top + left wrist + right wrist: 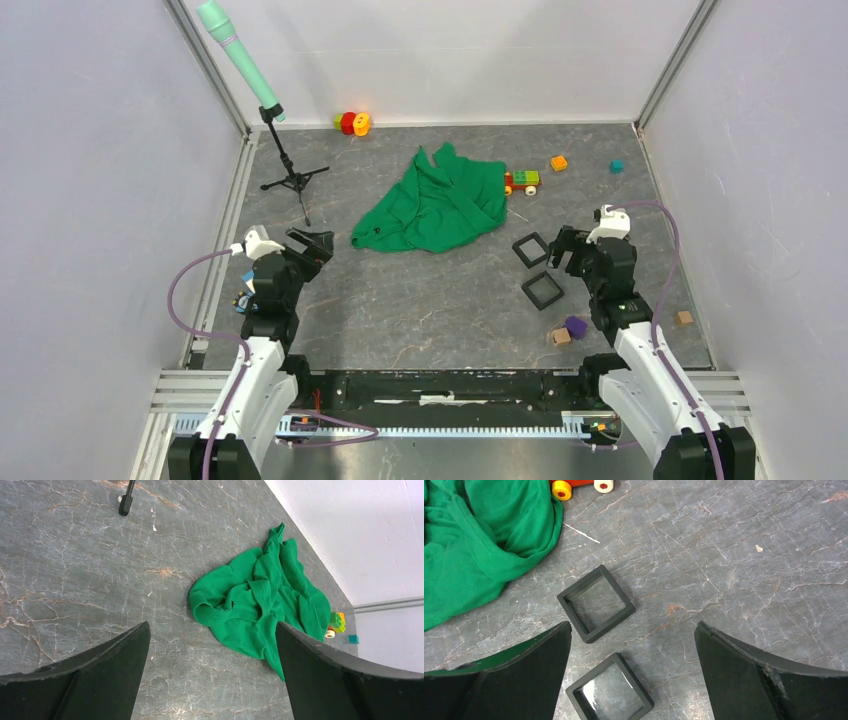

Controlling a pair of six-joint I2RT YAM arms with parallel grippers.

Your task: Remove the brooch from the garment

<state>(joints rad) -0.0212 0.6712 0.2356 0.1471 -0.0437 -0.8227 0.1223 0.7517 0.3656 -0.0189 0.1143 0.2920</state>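
Note:
My left gripper's open fingers are still short of the garment's folded flap, which lies outward of them, so my left gripper should go outward and down onto the flap next, to the right in the top view.
The garment (pixel 440 205) is a crumpled bright green cloth lying at the middle back of the table. It also shows in the left wrist view (pixel 260 605) and at the top left of the right wrist view (pixel 474 545). I see no brooch in any view; it is hidden in the folds or too small to make out. My left gripper (pixel 312 243) (pixel 212 627) is open and empty, left of and nearer than the garment. My right gripper (pixel 562 245) (pixel 633 625) is open and empty, right of the garment, over the frames.
Two black square frames (pixel 531 249) (pixel 543 290) lie by the right gripper, also in the right wrist view (pixel 595 603) (pixel 609 690). A toy brick car (pixel 522 181), orange brick (pixel 559 162), teal cube (pixel 617 166), purple piece (pixel 576 326), tan cubes (pixel 561 337) (pixel 684 318) and a tripod (pixel 293 180) stand around.

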